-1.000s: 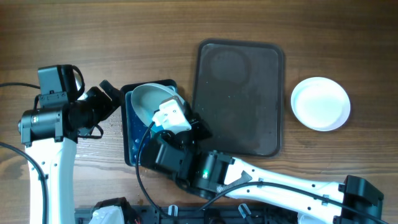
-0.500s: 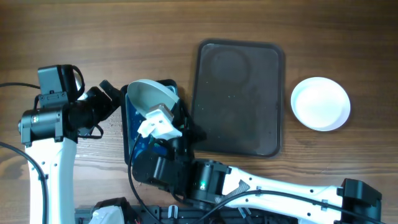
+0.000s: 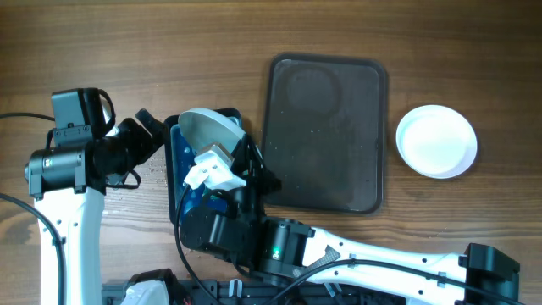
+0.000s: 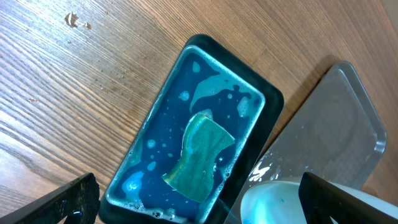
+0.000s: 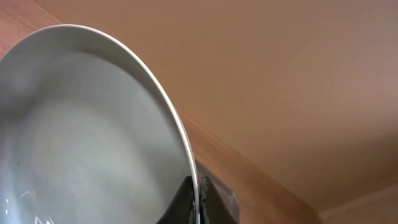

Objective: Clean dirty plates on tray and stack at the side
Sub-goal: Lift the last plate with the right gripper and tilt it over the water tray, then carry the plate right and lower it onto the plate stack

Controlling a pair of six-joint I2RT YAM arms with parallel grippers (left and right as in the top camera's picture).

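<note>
I will move my right gripper to the right in the overhead view next, and down onto a clean white plate (image 3: 436, 141) that lies past the brown tray, to let go.
My right gripper (image 5: 198, 200) is shut on the rim of a white plate (image 5: 93, 137), pinching it edge-on. Overhead, that plate (image 3: 206, 128) stands tilted steeply over the small black tray of blue liquid (image 3: 177, 182), with the right gripper (image 3: 240, 158) just beside it. The plate's bluish lower part (image 4: 280, 202) shows in the left wrist view. A clean white plate (image 3: 436, 141) lies on the table to the right of the dark brown tray (image 3: 326, 135), which holds nothing. My left gripper (image 3: 150, 129) stands open at the black tray's left edge, holding nothing.
A green-yellow sponge (image 4: 200, 155) lies in the foamy blue liquid of the black tray (image 4: 273, 102). The brown tray (image 4: 339, 127) borders it on the right. The right arm's long white link (image 3: 381, 254) lies along the table's front edge.
Over the last second the right arm rose and tipped the plate more upright over the black tray. The left arm has stayed still.
</note>
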